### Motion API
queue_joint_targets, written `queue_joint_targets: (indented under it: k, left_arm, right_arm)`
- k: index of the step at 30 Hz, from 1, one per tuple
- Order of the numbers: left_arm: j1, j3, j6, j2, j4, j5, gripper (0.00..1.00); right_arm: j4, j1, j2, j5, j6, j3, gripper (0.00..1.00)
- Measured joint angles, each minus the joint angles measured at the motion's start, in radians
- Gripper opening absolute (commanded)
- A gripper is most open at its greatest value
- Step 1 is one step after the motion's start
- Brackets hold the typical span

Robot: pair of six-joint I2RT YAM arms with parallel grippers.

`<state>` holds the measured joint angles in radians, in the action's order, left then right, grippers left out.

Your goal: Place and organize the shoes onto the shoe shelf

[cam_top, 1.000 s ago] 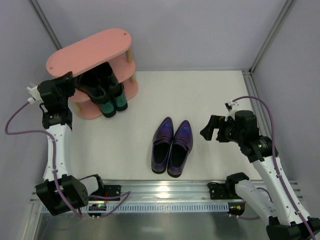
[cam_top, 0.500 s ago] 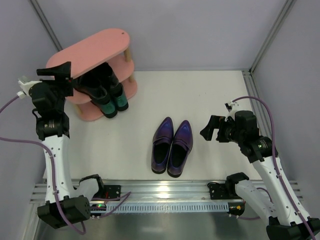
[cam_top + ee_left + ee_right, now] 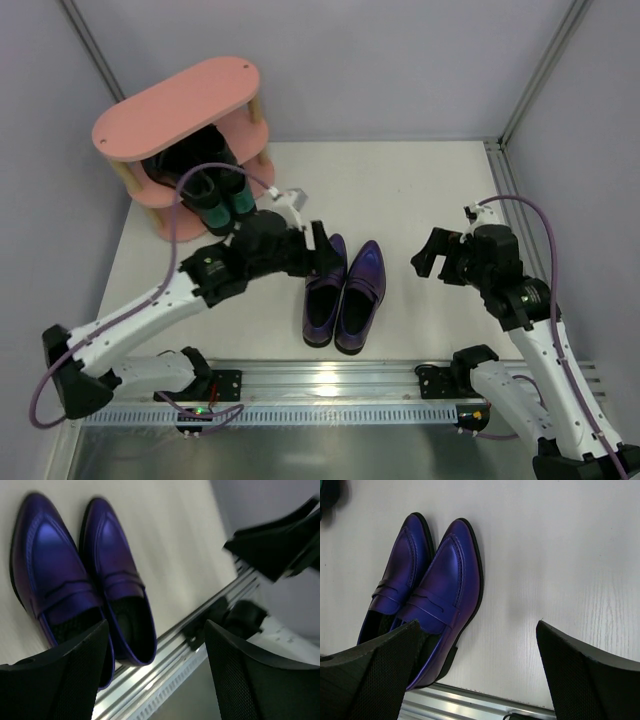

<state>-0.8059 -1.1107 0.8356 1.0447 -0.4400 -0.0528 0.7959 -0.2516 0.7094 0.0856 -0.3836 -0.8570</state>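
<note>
My left gripper turns and lowers back nearer the bar next. It then straddles the inner rims of both purple shoes, one finger per shoe opening.
The purple pair of shoes (image 3: 345, 290) lies side by side on the white floor, toes pointing away from the arm bases. My left gripper (image 3: 322, 255) hovers open just left of the left shoe's toe, holding nothing. In the left wrist view the purple shoes (image 3: 75, 580) lie beyond my open left gripper (image 3: 155, 680). My right gripper (image 3: 428, 258) stands open to the right of the pair, empty; in its wrist view the purple shoes (image 3: 430, 595) lie left of the open right gripper (image 3: 477, 670). The pink shoe shelf (image 3: 180, 105) holds a pair of black shoes (image 3: 190, 160) with teal heels.
A metal rail (image 3: 330, 380) runs along the near edge below the purple heels. Grey walls with frame posts (image 3: 535, 75) close in the back and sides. The shelf stands in the back left corner.
My left arm swung away from the shelf's left end to the middle of the floor, beside the purple pair, and its jaws opened. The right arm barely moved.
</note>
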Motion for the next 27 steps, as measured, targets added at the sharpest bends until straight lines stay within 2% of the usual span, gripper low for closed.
queue_joint_targets:
  k: [2,6,11,15,18,19,22,23,27]
  left_arm:
    - [-0.137,0.003,-0.038,0.108,-0.032,0.067,0.74]
    - [-0.273,0.011,-0.082,0.293,-0.101,0.19,0.73]
    - [-0.362,-0.05,-0.112,0.458,-0.207,0.327,0.73]
    - [-0.405,-0.071,-0.119,0.536,-0.216,0.37,0.71]
    - [-0.422,-0.071,-0.118,0.585,-0.216,0.383,0.56]
    - [-0.425,-0.071,-0.115,0.606,-0.216,0.385,0.39]
    - [-0.43,-0.071,-0.103,0.653,-0.206,0.386,0.13]
    - [-0.43,-0.071,-0.103,0.658,-0.202,0.387,0.0]
    - [-0.425,-0.076,-0.108,0.658,-0.21,0.394,0.0]
  right_arm:
    - [0.005,0.0,-0.013,-0.026,-0.018,-0.006,0.97]
    - [0.028,0.0,-0.032,-0.076,-0.038,-0.027,0.97]
    - [0.058,0.0,-0.056,-0.116,-0.042,-0.04,0.97]
    - [0.072,0.0,-0.07,-0.13,-0.042,-0.041,0.97]
    - [0.078,0.0,-0.069,-0.133,-0.041,-0.041,0.97]
    - [0.08,0.0,-0.069,-0.133,-0.041,-0.041,0.97]
    - [0.081,0.0,-0.069,-0.133,-0.041,-0.041,0.97]
    - [0.081,0.0,-0.068,-0.133,-0.04,-0.041,0.97]
    - [0.081,0.0,-0.068,-0.132,-0.04,-0.041,0.97]
